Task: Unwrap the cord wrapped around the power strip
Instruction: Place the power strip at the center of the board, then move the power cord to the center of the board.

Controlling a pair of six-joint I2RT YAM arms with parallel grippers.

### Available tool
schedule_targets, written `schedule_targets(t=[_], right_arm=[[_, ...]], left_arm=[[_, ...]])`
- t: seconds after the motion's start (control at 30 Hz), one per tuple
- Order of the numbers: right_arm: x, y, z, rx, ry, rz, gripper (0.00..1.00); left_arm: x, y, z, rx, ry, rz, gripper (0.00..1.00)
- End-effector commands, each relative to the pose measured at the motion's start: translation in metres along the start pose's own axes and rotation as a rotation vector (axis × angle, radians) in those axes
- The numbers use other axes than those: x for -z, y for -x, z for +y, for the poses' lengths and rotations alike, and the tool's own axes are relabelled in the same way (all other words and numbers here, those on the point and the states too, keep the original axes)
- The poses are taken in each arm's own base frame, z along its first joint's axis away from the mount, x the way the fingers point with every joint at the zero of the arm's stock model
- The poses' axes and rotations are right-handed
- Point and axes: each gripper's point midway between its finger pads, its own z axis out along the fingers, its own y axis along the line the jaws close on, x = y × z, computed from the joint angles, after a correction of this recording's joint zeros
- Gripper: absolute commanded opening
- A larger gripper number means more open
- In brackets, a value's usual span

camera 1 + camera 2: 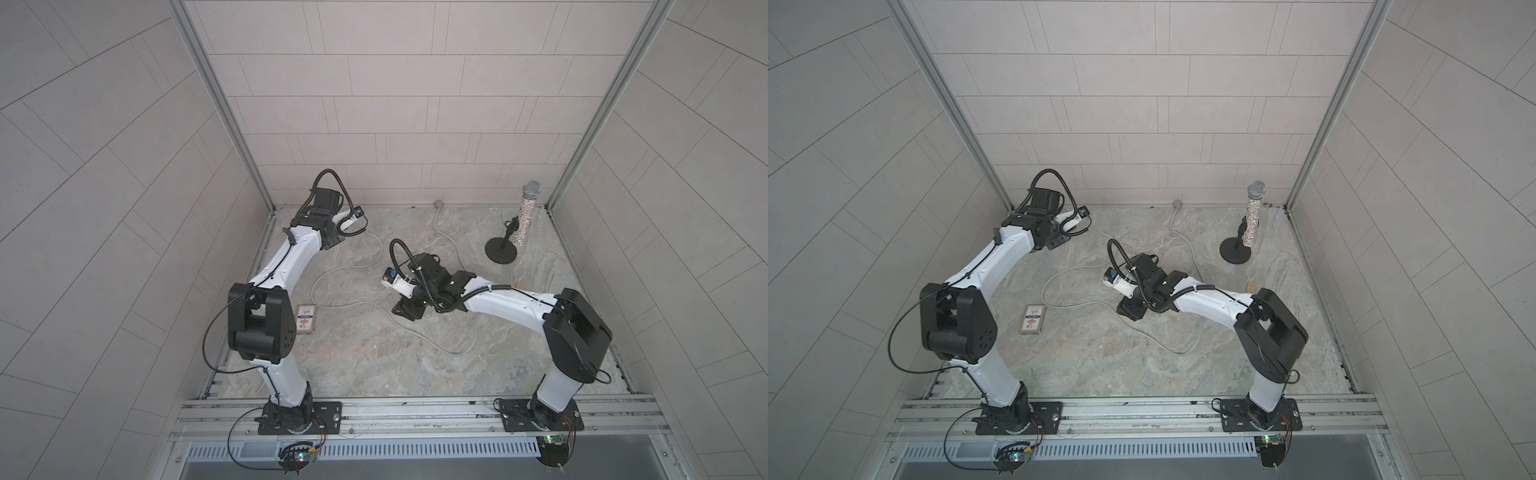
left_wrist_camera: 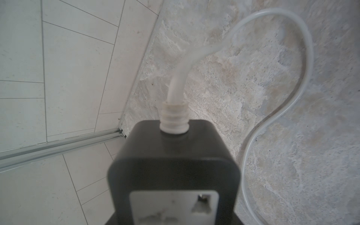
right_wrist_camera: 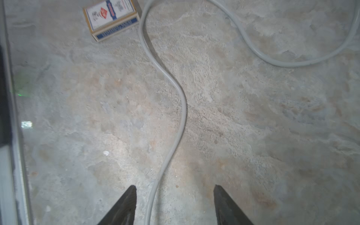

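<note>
The power strip comes down in my left gripper onto the bare table beyond the card box next for release, as that table part lies below the gripper.
The black power strip (image 2: pixel 173 155) with a white-framed socket fills the left wrist view, held off the table at the far left corner. My left gripper (image 1: pixel 333 240) is shut on it, and its fingers are hidden. The white cord (image 2: pixel 176 85) leaves the strip's end and lies unwound in loose loops (image 1: pixel 314 286) across the table. Its grey plug (image 1: pixel 438 204) rests by the back wall. In both top views the arm hides the strip. My right gripper (image 3: pixel 175 187) hangs open low over the table's middle. The cord (image 3: pixel 183 109) runs between its fingers untouched.
A small printed card box (image 1: pixel 306 319) lies near the left arm's elbow. A glittery microphone (image 1: pixel 525 216) stands on a black round base (image 1: pixel 501 249) at the back right. Tiled walls close in the stone table on three sides.
</note>
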Motion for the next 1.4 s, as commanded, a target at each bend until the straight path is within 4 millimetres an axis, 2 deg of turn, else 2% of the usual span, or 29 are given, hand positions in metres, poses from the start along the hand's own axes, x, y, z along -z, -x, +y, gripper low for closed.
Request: schedule_targets(t=[0.0,0.13,0.33,0.53,0.63,0.73,0.93,1.03,1.1,1.17,1.3,1.37], right_arm=[[-0.018,-0.001,-0.001,0.064,0.034,0.02,0.63],[-0.038,-0.004,0.014,0.077,0.065,0.018,0.62],[-0.065,-0.015,0.021,0.09,0.048,0.066,0.55],[-0.067,-0.043,0.027,0.136,0.05,0.178,0.41],[-0.058,-0.065,0.03,0.172,0.063,0.271,0.29],[-0.04,-0.088,0.035,0.22,0.087,0.373,0.14],[0.005,-0.128,0.052,0.331,0.174,0.489,0.0],[0.02,-0.139,0.058,0.394,0.209,0.508,0.0],[0.023,-0.138,0.058,0.413,0.209,0.495,0.02],[0.023,-0.129,0.055,0.397,0.193,0.468,0.12],[0.026,-0.098,0.046,0.329,0.131,0.377,0.41],[0.032,-0.081,0.043,0.311,0.095,0.305,0.5]], left_arm=[[-0.003,0.002,0.011,-0.082,0.018,-0.02,0.0],[-0.013,-0.002,0.011,-0.09,0.007,-0.012,0.0],[-0.022,-0.005,0.003,-0.074,-0.008,-0.018,0.0],[-0.029,-0.006,0.0,-0.075,-0.015,-0.015,0.0],[-0.033,-0.006,-0.005,-0.095,-0.033,-0.014,0.0],[-0.038,-0.013,-0.008,-0.134,-0.039,0.013,0.0],[-0.049,-0.023,-0.019,-0.16,-0.091,0.025,0.0],[-0.056,-0.024,-0.036,-0.18,-0.18,0.018,0.0],[-0.063,-0.024,-0.047,-0.175,-0.222,0.022,0.01],[-0.072,-0.026,-0.058,-0.169,-0.269,0.03,0.02],[-0.088,-0.03,-0.08,-0.169,-0.349,0.045,0.05],[-0.092,-0.03,-0.088,-0.166,-0.384,0.04,0.07]])
